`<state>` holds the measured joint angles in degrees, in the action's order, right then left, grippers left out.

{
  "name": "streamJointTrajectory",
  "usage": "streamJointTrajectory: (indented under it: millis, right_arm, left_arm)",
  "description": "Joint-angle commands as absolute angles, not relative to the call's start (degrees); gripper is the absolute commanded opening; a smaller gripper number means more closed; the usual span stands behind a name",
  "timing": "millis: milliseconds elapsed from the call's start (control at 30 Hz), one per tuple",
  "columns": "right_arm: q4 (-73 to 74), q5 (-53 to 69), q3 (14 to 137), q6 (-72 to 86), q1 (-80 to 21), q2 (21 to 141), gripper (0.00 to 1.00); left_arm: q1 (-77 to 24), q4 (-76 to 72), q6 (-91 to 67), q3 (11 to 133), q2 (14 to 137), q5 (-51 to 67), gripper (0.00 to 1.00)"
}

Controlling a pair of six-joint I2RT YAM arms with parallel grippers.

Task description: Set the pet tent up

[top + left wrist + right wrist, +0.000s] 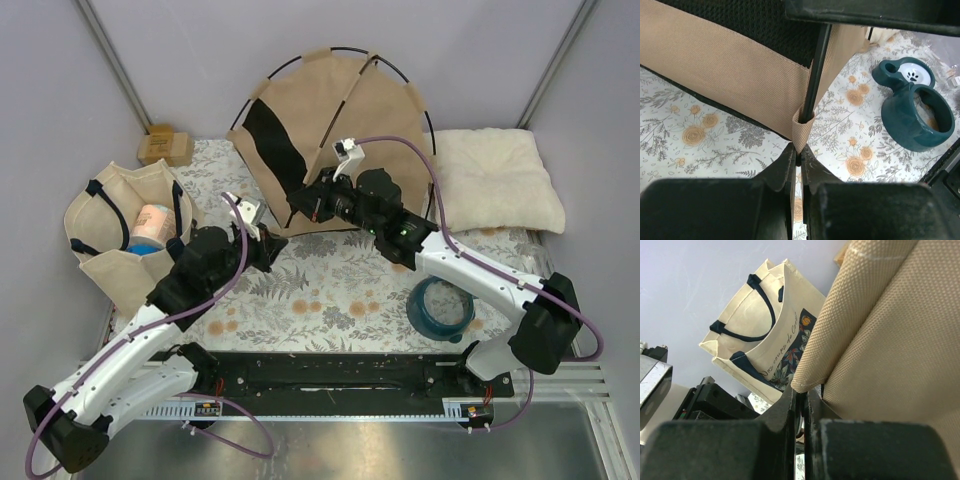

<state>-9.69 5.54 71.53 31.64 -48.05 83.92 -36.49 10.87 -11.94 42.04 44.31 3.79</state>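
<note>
The dark pole sits in the tent's corner loop, so my right gripper should next move down and back toward the tent's near lower corner point(283, 233) and let go of the folded canvas.
The pet tent point(330, 120), tan canvas with a black panel and thin dark arching poles, stands at the back middle of the table. My left gripper point(272, 240) is at its near lower corner. In the left wrist view that gripper point(799, 154) is shut on the tip of the tan corner loop point(802, 127), which holds a dark pole point(817, 65). My right gripper point(300, 208) reaches in from the right to the pole above that corner. In the right wrist view it point(802, 395) is shut on a folded edge of the tent canvas point(880, 330).
A beige tote bag point(120, 230) with dark straps stands at the left, with a cup inside. A cream pillow point(495, 180) lies at the back right. A teal bowl point(440, 308) sits near the right arm. A small cardboard box point(165, 147) is at the back left.
</note>
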Motion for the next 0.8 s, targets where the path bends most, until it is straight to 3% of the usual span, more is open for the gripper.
streamJointTrajectory:
  millis: [0,100,167,267,500,567,700,767]
  right_arm:
    - [-9.06,0.28,69.87,24.79,-48.52,83.58,0.0]
    - [-6.95,-2.19,69.96,22.86,-48.6,84.11,0.0]
    - [-6.42,-2.02,69.7,21.98,-48.69,84.11,0.0]
    - [-6.68,-0.18,68.65,20.84,-48.95,83.94,0.0]
    - [-2.29,9.48,66.89,18.72,-50.27,84.99,0.0]
    - [-0.8,10.28,66.53,18.46,-50.62,85.08,0.14]
    - [3.68,8.27,65.4,19.51,-50.54,82.54,0.61]
    - [4.22,5.11,63.82,19.6,-50.62,79.21,0.76]
  left_arm:
    - [-36.74,7.91,-10.81,46.93,44.03,5.97,0.0]
    - [-36.83,8.61,-10.72,47.63,44.03,6.68,0.01]
    - [-36.65,9.14,-10.55,48.34,43.86,6.77,0.07]
    - [-36.74,10.19,-10.2,49.39,42.9,5.63,0.23]
    - [-36.74,10.2,-8.26,51.5,39.9,0.27,0.47]
    - [-36.74,9.58,-8.52,51.59,40.08,-4.55,0.55]
    - [-36.74,8.35,-10.63,51.85,41.83,-9.05,0.65]
    - [-36.74,7.48,-11.6,52.21,43.24,-9.05,0.69]
